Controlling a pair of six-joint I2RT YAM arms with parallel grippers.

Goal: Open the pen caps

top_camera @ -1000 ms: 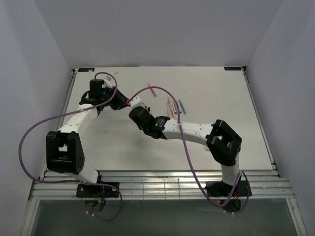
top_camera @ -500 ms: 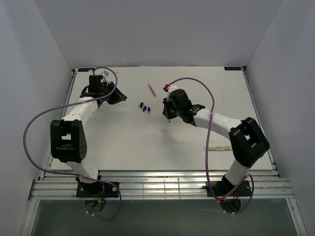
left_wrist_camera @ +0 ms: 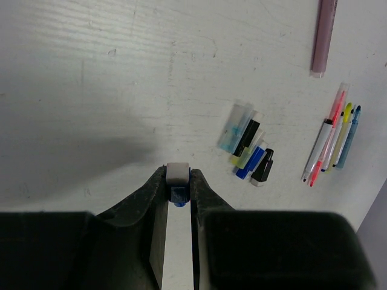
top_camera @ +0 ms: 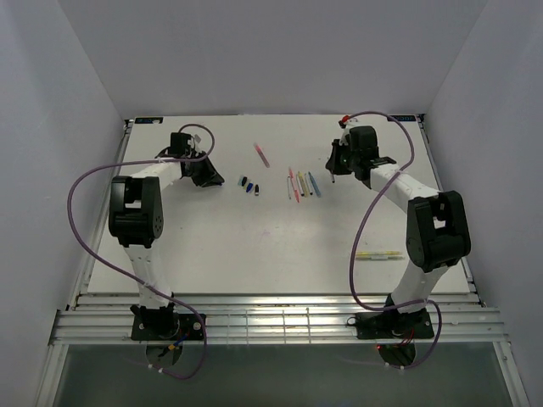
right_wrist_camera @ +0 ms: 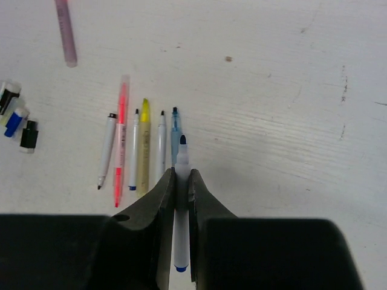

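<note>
My left gripper should next move over and down beside the light blue cap (top_camera: 236,178) and let go. That spot is below my left gripper, to its right in the top view.
My left gripper (left_wrist_camera: 178,176) is shut on a stubby white and blue pen cap (left_wrist_camera: 178,171) just above the table. It sits at the far left (top_camera: 212,179), left of a small pile of loose pen caps (left_wrist_camera: 248,150) (top_camera: 249,185). In my right gripper (right_wrist_camera: 181,173) is a white pen (right_wrist_camera: 181,205) with its blue tip bare and pointing forward. That gripper (top_camera: 333,176) hovers just right of a row of several uncapped pens (right_wrist_camera: 139,151) (top_camera: 301,184). A pink pen (top_camera: 261,154) (right_wrist_camera: 65,33) lies alone farther back.
A yellow pen (top_camera: 379,253) lies near the table's right front, beside the right arm's elbow. Purple cables (top_camera: 81,191) loop off both arms. White walls close in the table at the back and on both sides.
A second ago both grippers met over the table's left middle. They have since drawn apart: the left to the caps' left, the right past the row of pens.
</note>
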